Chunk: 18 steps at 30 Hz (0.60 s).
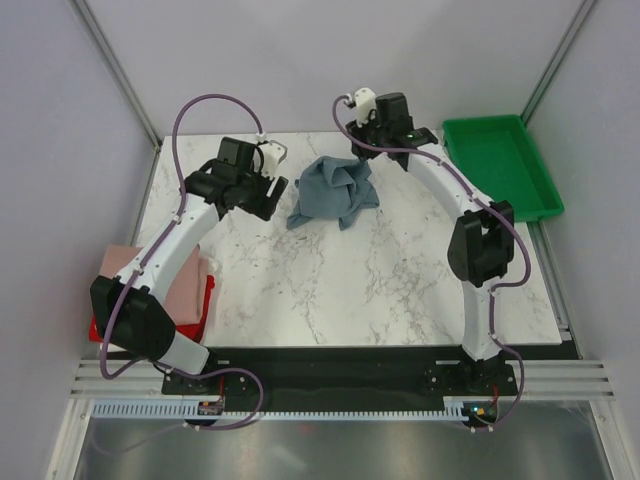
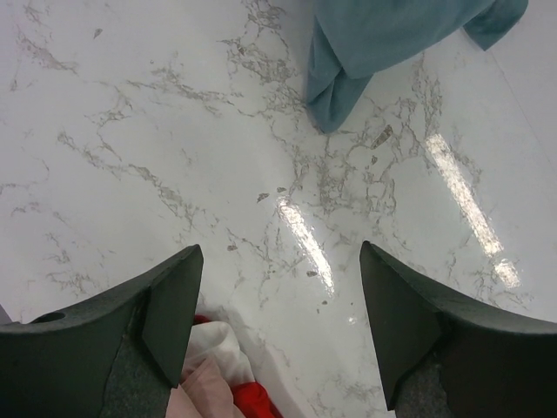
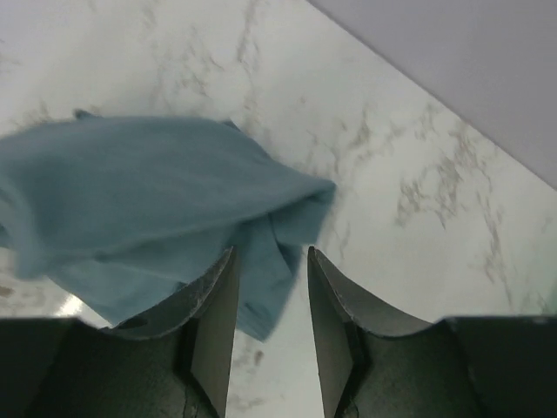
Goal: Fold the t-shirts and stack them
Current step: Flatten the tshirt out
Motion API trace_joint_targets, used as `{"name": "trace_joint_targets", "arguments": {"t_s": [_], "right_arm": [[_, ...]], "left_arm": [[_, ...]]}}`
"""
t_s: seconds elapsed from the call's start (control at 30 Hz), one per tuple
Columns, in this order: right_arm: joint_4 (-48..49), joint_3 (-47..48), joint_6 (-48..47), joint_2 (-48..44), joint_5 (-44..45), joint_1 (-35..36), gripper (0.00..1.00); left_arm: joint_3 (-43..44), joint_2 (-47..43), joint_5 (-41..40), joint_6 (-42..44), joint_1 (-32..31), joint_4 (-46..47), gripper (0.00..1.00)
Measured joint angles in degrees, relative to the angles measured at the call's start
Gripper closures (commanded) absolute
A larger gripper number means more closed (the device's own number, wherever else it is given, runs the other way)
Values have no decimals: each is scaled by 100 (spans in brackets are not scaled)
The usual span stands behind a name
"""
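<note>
My right gripper lowers next, to the shirt's corner (image 1: 372, 200) (image 3: 265, 314) on the side by the green tray.
A slate blue-grey t-shirt (image 1: 334, 192) lies crumpled at the back middle of the marble table (image 1: 380, 290). My right gripper (image 1: 365, 140) hovers over its far right edge. In the right wrist view the right gripper (image 3: 270, 261) is open, with a corner of the shirt (image 3: 148, 200) below and between the jaws, not pinched. My left gripper (image 1: 262, 200) is just left of the shirt. In the left wrist view it (image 2: 278, 287) is wide open and empty over bare marble, with the shirt (image 2: 383, 43) beyond it. Folded pale pink, white and red shirts (image 1: 190, 290) are stacked at the left edge and also show in the left wrist view (image 2: 218, 366).
A green plastic tray (image 1: 500, 165) stands at the back right, on the table's corner. Grey walls close in the back and both sides. The left arm reaches over the folded stack.
</note>
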Motion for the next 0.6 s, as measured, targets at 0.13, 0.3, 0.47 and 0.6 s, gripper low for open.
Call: {"name": "trace_joint_targets", "arguments": {"t_s": [0.13,0.3,0.47,0.6], "right_arm": [[-155,-584,-446,-138,116,-413,51],[-525,-1134,-785,66,-72,-337,49],[-621,-1161,-916,319,-160,-275,53],[-647,-1054,-1034,546,-157,-299,55]], "left_arm": [[87,146,11,2,0,24,20],[223,365,26,0,0,105,20],[229,393,28,0,0,103,20],[238,404,28,0,0,103,20]]}}
